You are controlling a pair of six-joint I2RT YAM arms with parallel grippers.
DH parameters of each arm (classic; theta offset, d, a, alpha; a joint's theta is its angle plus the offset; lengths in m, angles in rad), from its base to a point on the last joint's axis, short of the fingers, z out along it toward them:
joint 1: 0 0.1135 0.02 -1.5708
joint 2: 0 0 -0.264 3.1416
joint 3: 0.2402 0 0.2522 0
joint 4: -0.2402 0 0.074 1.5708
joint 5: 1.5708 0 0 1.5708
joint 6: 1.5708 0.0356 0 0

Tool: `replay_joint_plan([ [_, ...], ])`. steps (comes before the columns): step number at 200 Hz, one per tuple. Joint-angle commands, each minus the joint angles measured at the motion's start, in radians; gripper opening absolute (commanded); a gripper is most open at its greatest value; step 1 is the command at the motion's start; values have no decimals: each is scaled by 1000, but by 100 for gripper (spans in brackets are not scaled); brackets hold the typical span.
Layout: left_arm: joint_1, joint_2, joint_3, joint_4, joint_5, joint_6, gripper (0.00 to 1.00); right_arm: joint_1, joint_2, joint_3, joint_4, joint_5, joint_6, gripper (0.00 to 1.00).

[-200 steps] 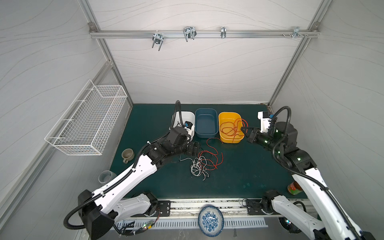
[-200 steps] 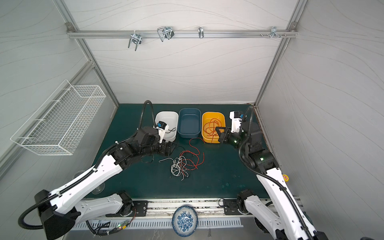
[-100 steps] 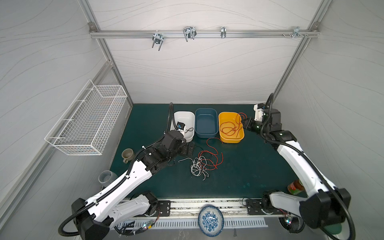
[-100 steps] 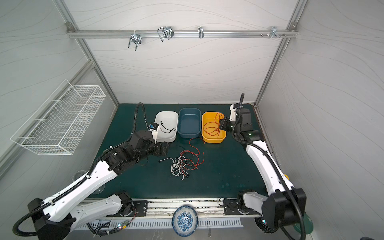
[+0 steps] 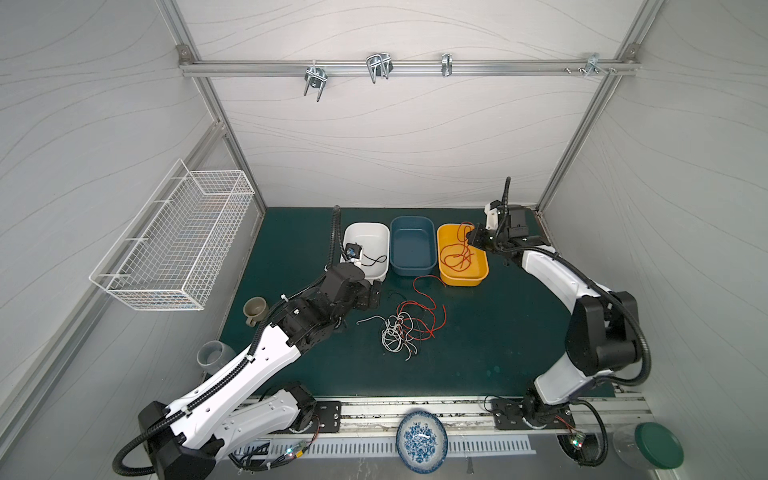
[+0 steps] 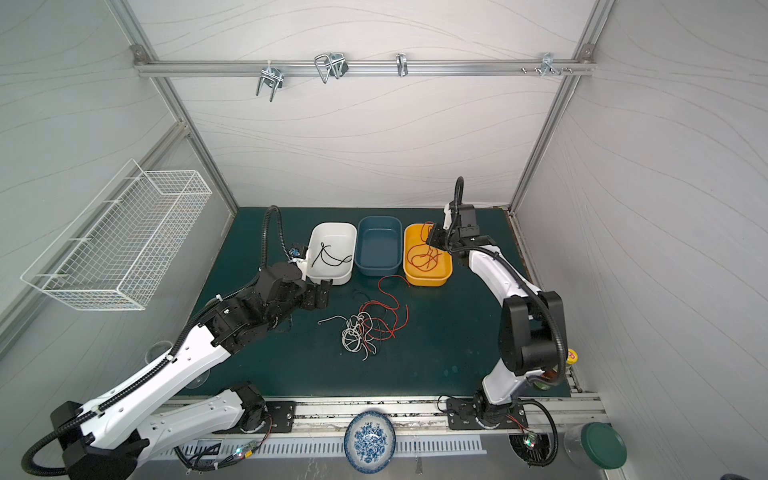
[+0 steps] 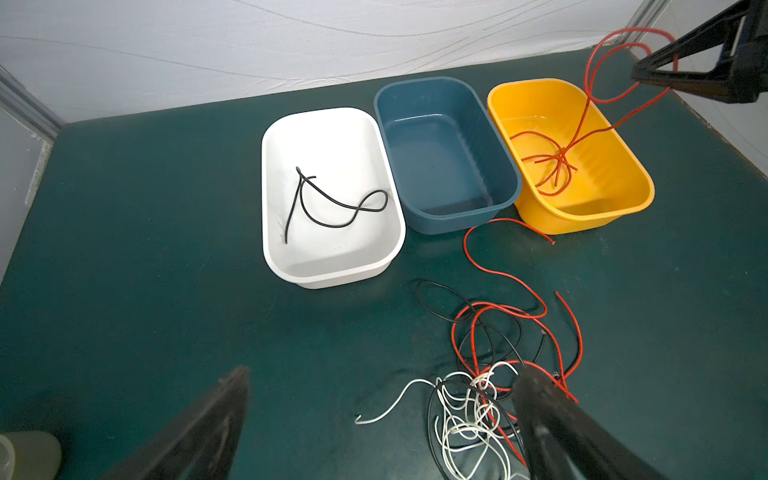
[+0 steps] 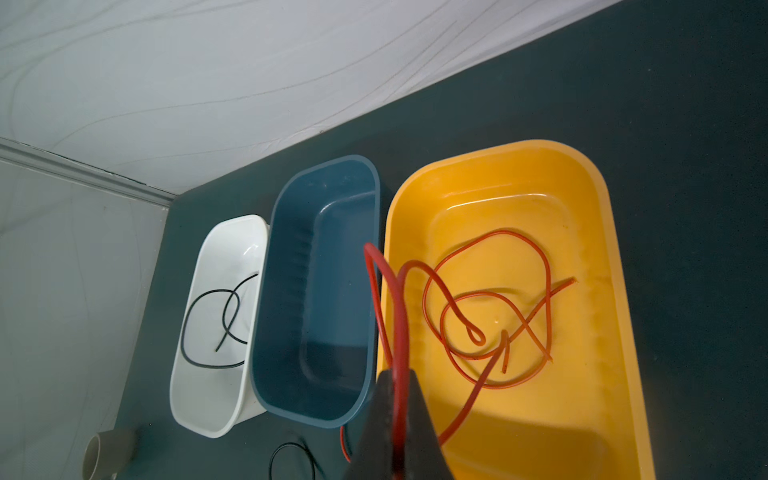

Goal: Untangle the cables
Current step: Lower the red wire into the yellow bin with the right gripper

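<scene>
My right gripper goes down to the yellow tray's bottom next and releases the red cable, since that bottom lies below the gripper with red coils already on it.
A tangle of red, white and black cables (image 5: 405,328) (image 6: 370,328) (image 7: 490,374) lies mid-mat in front of three trays. My left gripper (image 5: 374,297) (image 6: 322,297) (image 7: 382,374) is open and holds nothing. It hovers just left of the tangle, by the front of the white tray (image 7: 270,232). One black cable (image 7: 332,199) lies in that tray. My right gripper (image 5: 473,239) (image 6: 432,237) (image 8: 397,374) is shut on a red cable (image 8: 399,299) above the yellow tray (image 8: 598,208). Its ends hang into that tray among coiled red cable (image 8: 490,316).
The blue tray (image 5: 411,266) stands between the white and yellow ones, with nothing in it. A wire basket (image 5: 178,245) hangs on the left wall. A mug (image 5: 254,309) and clear cup (image 5: 214,355) sit at the mat's left edge. A patterned plate (image 5: 421,440) and green-lidded jar (image 5: 658,445) sit at the front.
My right gripper has carried the red cable back and left over the yellow tray as its arm folded. My left gripper has opened wider, and its arm has drawn back a little.
</scene>
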Motion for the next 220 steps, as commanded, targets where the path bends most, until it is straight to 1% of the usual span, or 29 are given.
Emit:
replay_joint_plan([
  [1, -5, 3, 6, 15, -34, -6, 100, 0, 51, 33, 19, -11, -7, 0],
  [55, -6, 19, 13, 10, -29, -7, 100, 3, 145, 32, 17, -23, -9, 0],
  [67, -6, 22, 14, 9, -28, -7, 100, 4, 162, 32, 15, -24, -11, 1],
  [113, -6, 31, 19, 3, -25, -9, 100, 17, 202, 44, -20, -7, -26, 13],
  [142, -7, 35, 22, 2, -21, -12, 100, 44, 213, 45, -51, 43, -50, 16],
  [164, -8, 42, 26, -4, -18, -15, 100, 53, 203, 24, -41, 54, -48, 19],
  [179, -9, 46, 28, -7, -18, -15, 100, 57, 195, 18, -41, 54, -48, 24],
  [205, -11, 51, 31, -11, -17, -15, 100, 59, 189, 12, -54, 64, -57, 28],
  [220, -12, 55, 33, -15, -16, -15, 100, 60, 186, 13, -65, 72, -61, 32],
])
